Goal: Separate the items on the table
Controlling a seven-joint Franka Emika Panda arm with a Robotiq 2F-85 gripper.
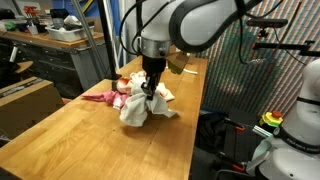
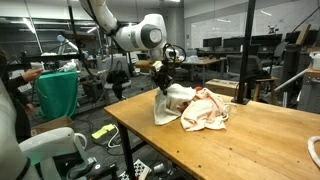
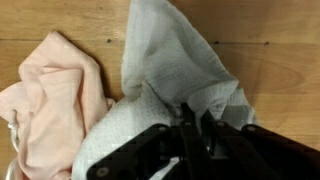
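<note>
The two cloths touch, so the robot's gripper should carry the fold away from the pink cloth (image 1: 108,97) to the bare wood at the table's end and let it go there.
A white cloth (image 1: 133,108) is bunched up on the wooden table (image 1: 90,140); it also shows in the other exterior view (image 2: 168,106) and fills the wrist view (image 3: 165,60). A pink cloth (image 1: 108,97) lies beside it, touching it, seen too in an exterior view (image 2: 207,112) and at the left of the wrist view (image 3: 50,95). My gripper (image 1: 151,87) is shut on a fold of the white cloth and holds it pulled up off the table; it shows in an exterior view (image 2: 163,84) and the wrist view (image 3: 193,118).
The table's edge (image 2: 135,128) runs close to the cloths. A yellow-green object (image 2: 103,131) lies below the table. A workbench with clutter (image 1: 60,35) stands behind. A white robot body (image 1: 300,130) stands beside the table.
</note>
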